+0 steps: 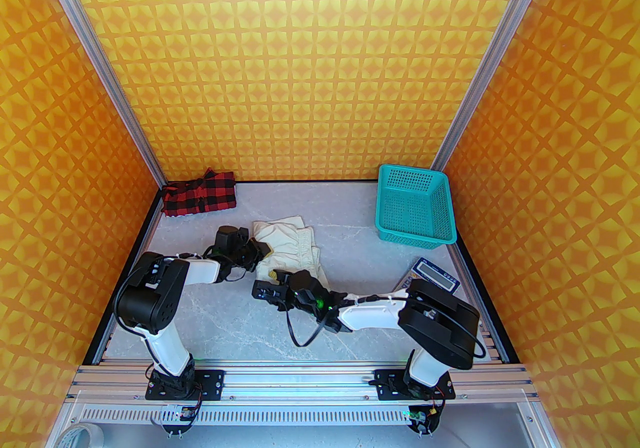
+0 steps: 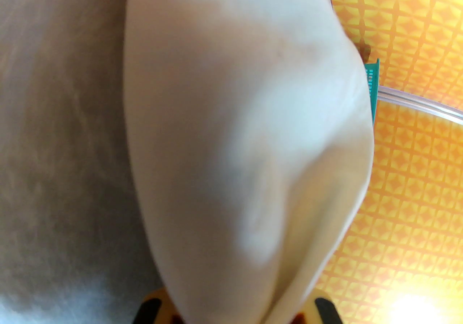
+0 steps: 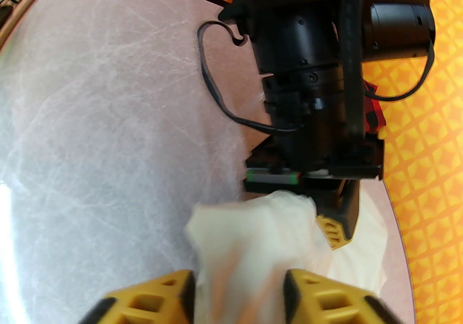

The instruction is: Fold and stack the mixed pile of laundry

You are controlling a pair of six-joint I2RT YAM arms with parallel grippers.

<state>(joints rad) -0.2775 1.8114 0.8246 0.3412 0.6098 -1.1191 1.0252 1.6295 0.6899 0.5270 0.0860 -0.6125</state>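
My left gripper carries the cream garment's fold outward over the red-and-black check shirt next and releases it, since that shirt already lies folded by the far wall.
The cream garment lies crumpled in the middle of the table. My left gripper sits at its left edge, shut on a fold of it. In the left wrist view the cream cloth bulges up from between the fingers. My right gripper is at the garment's near edge. Its yellow fingers stand apart, open, with blurred cream cloth lying loosely between them. The red-and-black check shirt lies folded at the back left corner, away from both arms.
A teal perforated basket stands at the back right. A grey calculator lies near the right edge, beside the right arm's elbow. The left arm's wrist hangs close in front of the right gripper. Patterned orange walls close off three sides.
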